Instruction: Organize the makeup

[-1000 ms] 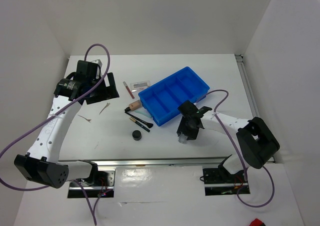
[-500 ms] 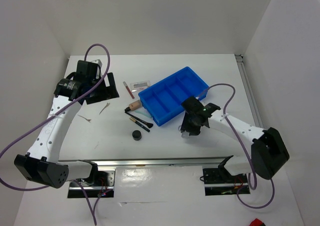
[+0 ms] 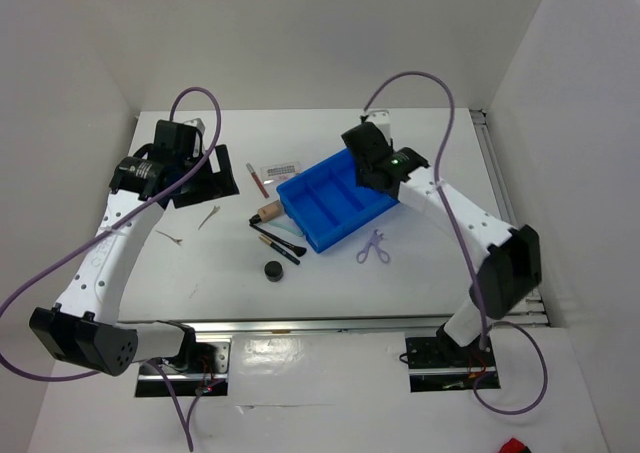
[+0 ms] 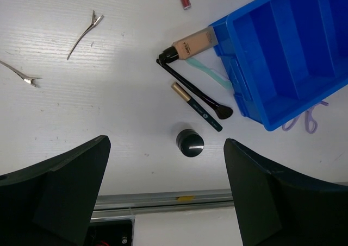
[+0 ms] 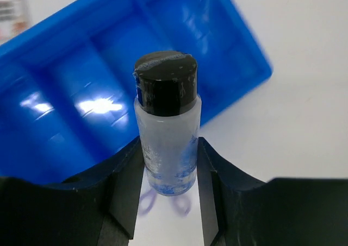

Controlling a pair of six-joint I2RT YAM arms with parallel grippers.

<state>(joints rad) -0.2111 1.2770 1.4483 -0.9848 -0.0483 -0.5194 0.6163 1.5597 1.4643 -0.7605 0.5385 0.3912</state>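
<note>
The clear bottle should go down toward the blue tray's end section [image 3: 375, 197] [image 5: 209, 37] and my right gripper should release it there, because that section below is still empty.
My right gripper [image 3: 372, 165] hangs over the far end of the blue tray [image 3: 318, 213]. In the right wrist view it [image 5: 166, 170] is shut on a clear bottle [image 5: 166, 132] with a black cap, held upright above the tray [image 5: 65, 94]. My left gripper [image 3: 196, 179] is open and empty, high over the table's left side [image 4: 166, 202]. On the table left of the tray lie a pink stick [image 3: 258, 179], a white card [image 3: 281, 167], a beige tube [image 4: 193, 42], a black brush [image 4: 193, 91], a pencil [image 4: 196, 106], a black round jar [image 4: 190, 143] and two thin clips [image 4: 84, 30] [image 4: 22, 75].
A purple looped item [image 3: 374, 248] lies on the table in front of the tray. A teal stick [image 4: 209, 75] lies against the tray's left wall. A metal rail [image 4: 163, 200] runs along the table's near edge. White walls close in the table.
My right arm has lifted the bottle from the table in front of the tray and carried it back over the tray's far end, uncovering the purple looped item. The left arm has not moved.
</note>
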